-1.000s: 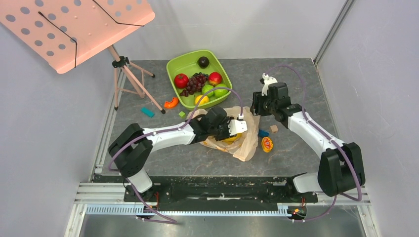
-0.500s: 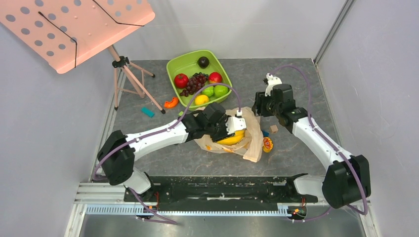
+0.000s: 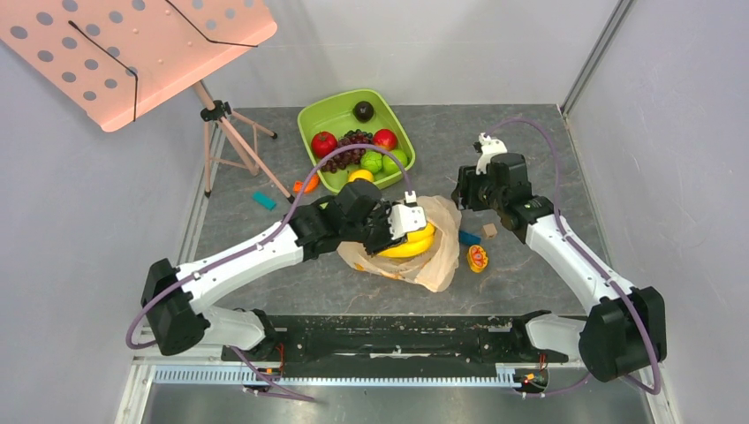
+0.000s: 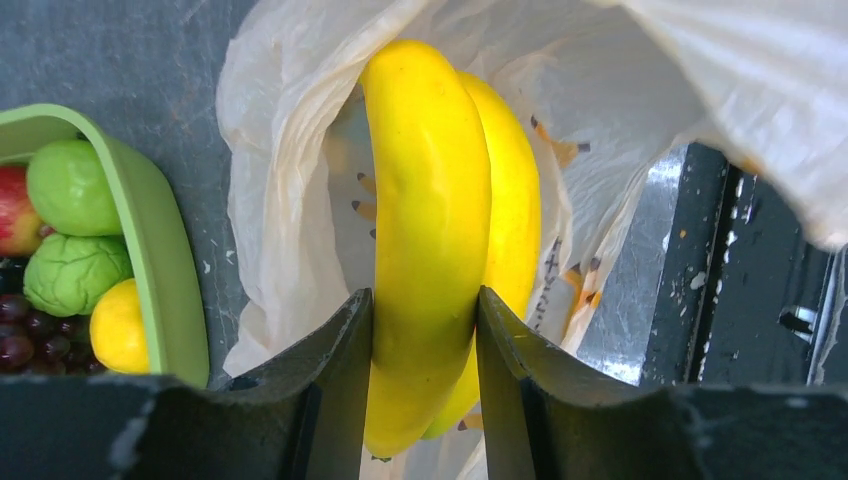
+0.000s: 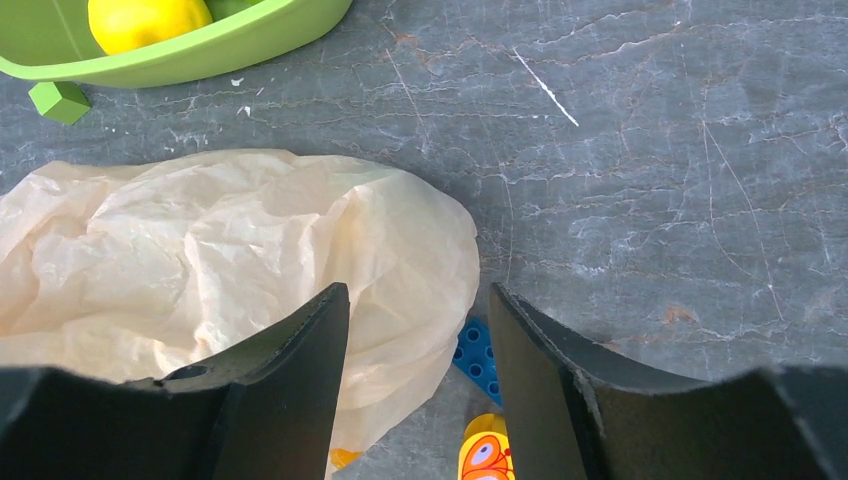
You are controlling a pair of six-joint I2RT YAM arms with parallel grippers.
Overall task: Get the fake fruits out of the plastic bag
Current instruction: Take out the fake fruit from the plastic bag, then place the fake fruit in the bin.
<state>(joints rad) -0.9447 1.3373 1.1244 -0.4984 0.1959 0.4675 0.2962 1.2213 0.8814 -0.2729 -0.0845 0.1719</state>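
I should move my left gripper up from the bag point(image 3: 442, 256), then outward and down onto the tub's grape bunch point(image 3: 355, 140) to let go of the banana, because other fruits are already there.
My left gripper point(image 3: 399, 226) is shut on the yellow banana point(image 3: 411, 244), a pair of joined fingers, and holds it at the mouth of the peach-beige plastic bag point(image 3: 442, 256). In the left wrist view the banana point(image 4: 430, 180) sits tight between my gripper point(image 4: 425, 330) fingers, with the bag point(image 4: 290, 200) crumpled under it. My right gripper point(image 3: 461, 192) is open and empty, just above the bag's far right edge point(image 5: 200, 240); its jaws point(image 5: 418, 300) stand apart. The dark red-purple grape bunch point(image 3: 351, 146) and a small round yellow fruit point(image 3: 359, 176) lie in the green tub point(image 3: 320, 117).
The tub also holds red apples, green fruits and a dark plum. A blue block point(image 3: 469, 238), a tan block point(image 3: 489, 230) and an orange butterfly toy point(image 3: 477, 258) lie right of the bag. A teal block point(image 3: 263, 200), an orange piece point(image 3: 306, 185) and a pink music stand's tripod point(image 3: 231, 141) are at the left.
My left gripper has drawn back to the left and up with the banana, which now shows much more outside the bag. The bag shifted with it. My right gripper moved slightly right.
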